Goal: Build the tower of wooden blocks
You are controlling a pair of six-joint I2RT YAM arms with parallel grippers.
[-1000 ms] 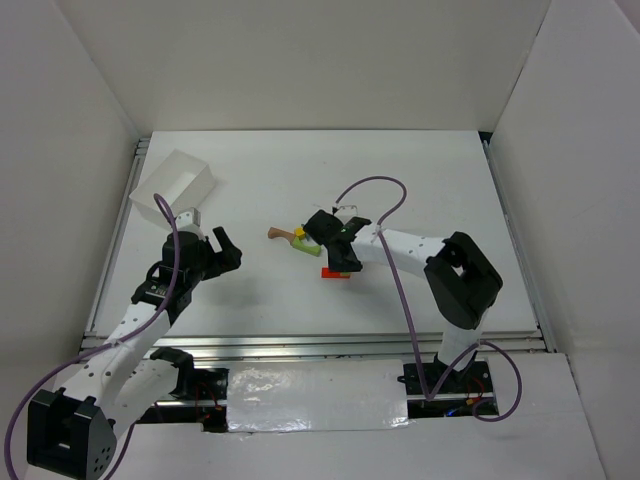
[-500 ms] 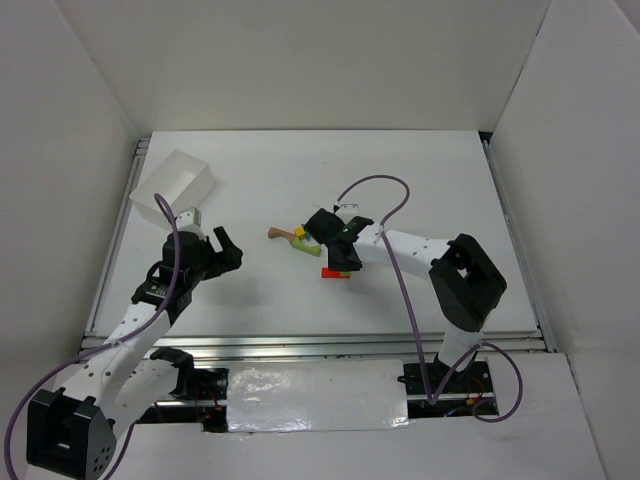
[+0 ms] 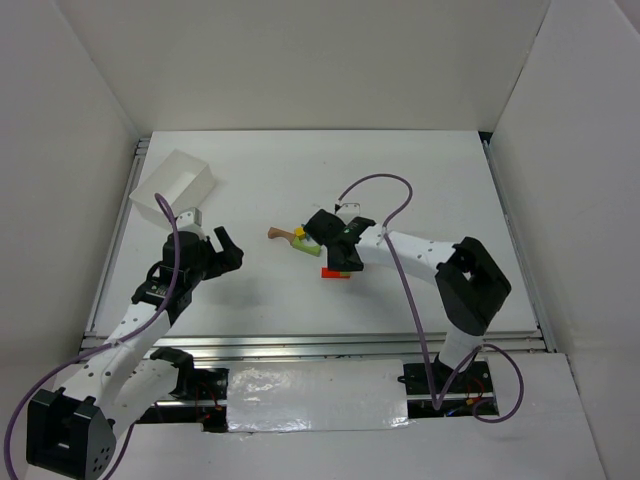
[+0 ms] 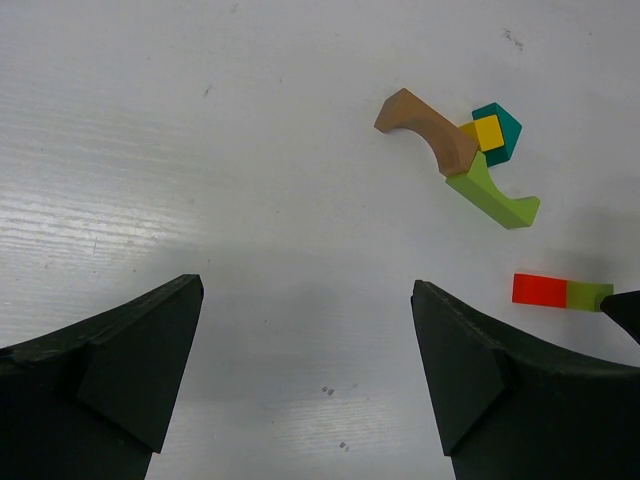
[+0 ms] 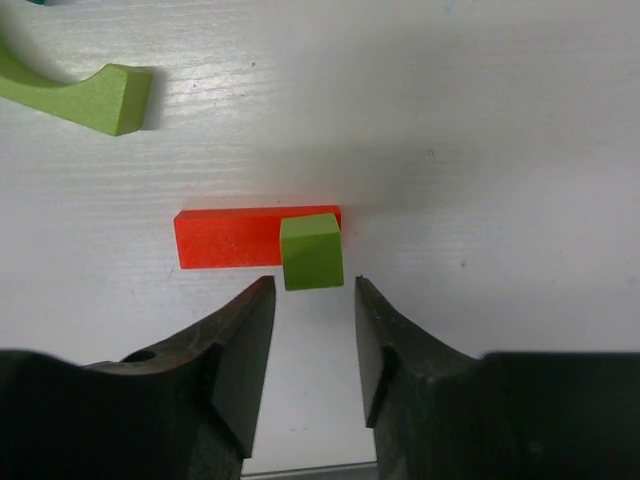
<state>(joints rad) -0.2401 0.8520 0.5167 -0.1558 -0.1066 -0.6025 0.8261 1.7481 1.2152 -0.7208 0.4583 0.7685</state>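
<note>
I will next move my left gripper across over the yellow cube (image 3: 299,231) (image 4: 488,132), turn it to miss the teal block and lower it, because the yellow cube is below my left gripper, to its right in the top view.
A red bar (image 5: 235,237) lies flat on the table with a small green cube (image 5: 312,250) on its right end. My right gripper (image 5: 312,292) is open just short of that cube, a fingertip on either side of its near face, holding nothing. In the top view the right gripper (image 3: 345,260) covers the cube and part of the red bar (image 3: 334,273). Left of it lie a tan arch (image 4: 428,128), a yellow cube (image 4: 488,132), a teal peaked block (image 4: 505,125) and a green curved piece (image 4: 490,196). My left gripper (image 4: 307,290) stands wide open over bare table, well left of the blocks.
A white rectangular box (image 3: 178,185) sits at the back left corner, behind the left arm. White walls enclose the table on three sides. A purple cable (image 3: 375,190) loops above the right wrist.
The right arm's elbow has shifted slightly to the right while its gripper stays at the red bar. The blocks and the left arm have not moved.
</note>
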